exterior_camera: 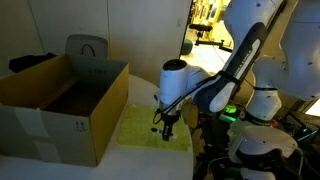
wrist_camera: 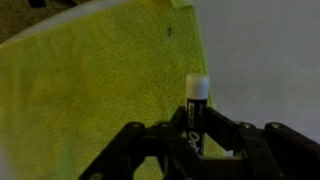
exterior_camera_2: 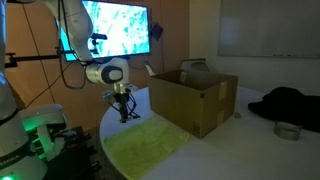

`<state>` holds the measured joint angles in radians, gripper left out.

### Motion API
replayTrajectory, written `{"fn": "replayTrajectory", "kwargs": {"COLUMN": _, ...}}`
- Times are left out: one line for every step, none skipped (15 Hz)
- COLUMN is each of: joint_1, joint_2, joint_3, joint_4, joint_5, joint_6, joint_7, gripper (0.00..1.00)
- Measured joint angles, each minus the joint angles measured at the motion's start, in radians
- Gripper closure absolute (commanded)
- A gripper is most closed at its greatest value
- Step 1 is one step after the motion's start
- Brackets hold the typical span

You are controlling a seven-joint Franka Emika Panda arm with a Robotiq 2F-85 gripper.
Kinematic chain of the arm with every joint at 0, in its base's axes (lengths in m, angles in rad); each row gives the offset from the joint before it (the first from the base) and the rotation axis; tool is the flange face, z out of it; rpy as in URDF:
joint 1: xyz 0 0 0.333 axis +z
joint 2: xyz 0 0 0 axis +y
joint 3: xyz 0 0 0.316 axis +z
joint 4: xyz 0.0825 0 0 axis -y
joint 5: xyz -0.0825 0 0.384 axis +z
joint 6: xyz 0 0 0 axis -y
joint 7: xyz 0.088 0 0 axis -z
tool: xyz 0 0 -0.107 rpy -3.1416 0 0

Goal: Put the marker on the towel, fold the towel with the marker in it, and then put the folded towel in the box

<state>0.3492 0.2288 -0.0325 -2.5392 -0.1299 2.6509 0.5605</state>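
My gripper shifts the marker (wrist_camera: 196, 100) away from the towel's side edge toward the towel's middle next, then lowers the marker onto the towel's surface.
My gripper (wrist_camera: 196, 135) is shut on the marker (wrist_camera: 196, 100), a dark stick with a white end that points away from the wrist. It hangs just above the far edge of the pale yellow-green towel (wrist_camera: 100, 90), which lies flat on the white table. In both exterior views the gripper (exterior_camera: 166, 127) (exterior_camera_2: 124, 113) hovers over the towel (exterior_camera: 150, 128) (exterior_camera_2: 150, 145). The marker lies crosswise in the gripper's fingers there. The brown cardboard box (exterior_camera: 60, 105) (exterior_camera_2: 192, 100) stands open beside the towel.
A dark cloth (exterior_camera_2: 290, 102) and a small round tin (exterior_camera_2: 287, 130) lie on the table beyond the box. A grey chair (exterior_camera: 88, 48) stands behind the box. The robot base with a green light (exterior_camera_2: 35, 130) is close to the table edge.
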Motion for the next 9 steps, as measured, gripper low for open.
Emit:
{"fn": "replayTrajectory", "kwargs": {"joint_1": -0.001, "joint_2": -0.033, "joint_3": -0.02, "joint_4": -0.029, "joint_5": -0.043, "joint_6": -0.001, "joint_7": 0.044, "gripper": 0.85}}
{"fn": "replayTrajectory", "kwargs": {"joint_1": -0.006, "joint_2": -0.063, "joint_3": -0.036, "joint_4": -0.056, "joint_5": -0.096, "joint_6": -0.004, "joint_7": 0.09, "gripper": 0.85}}
{"fn": "replayTrajectory", "kwargs": {"joint_1": -0.015, "joint_2": -0.084, "joint_3": -0.044, "joint_4": -0.077, "joint_5": -0.146, "joint_6": -0.008, "joint_7": 0.126, "gripper": 0.85}}
{"fn": "replayTrajectory", "kwargs": {"joint_1": -0.028, "joint_2": -0.098, "joint_3": -0.045, "joint_4": -0.092, "joint_5": -0.191, "joint_6": -0.015, "joint_7": 0.153, "gripper": 0.85}}
{"fn": "replayTrajectory", "kwargs": {"joint_1": -0.042, "joint_2": -0.105, "joint_3": -0.045, "joint_4": -0.1, "joint_5": -0.232, "joint_6": -0.021, "joint_7": 0.173, "gripper": 0.85}}
{"fn": "replayTrajectory", "kwargs": {"joint_1": -0.056, "joint_2": -0.105, "joint_3": -0.043, "joint_4": -0.103, "joint_5": -0.266, "joint_6": -0.027, "joint_7": 0.182, "gripper": 0.85}}
{"fn": "replayTrajectory", "kwargs": {"joint_1": -0.068, "joint_2": -0.102, "joint_3": -0.042, "joint_4": -0.102, "joint_5": -0.296, "joint_6": -0.032, "joint_7": 0.188, "gripper": 0.85}}
{"fn": "replayTrajectory", "kwargs": {"joint_1": -0.079, "joint_2": -0.095, "joint_3": -0.042, "joint_4": -0.1, "joint_5": -0.318, "joint_6": -0.033, "joint_7": 0.191, "gripper": 0.85}}
{"fn": "replayTrajectory", "kwargs": {"joint_1": -0.089, "joint_2": -0.086, "joint_3": -0.041, "joint_4": -0.096, "joint_5": -0.329, "joint_6": -0.035, "joint_7": 0.192, "gripper": 0.85}}
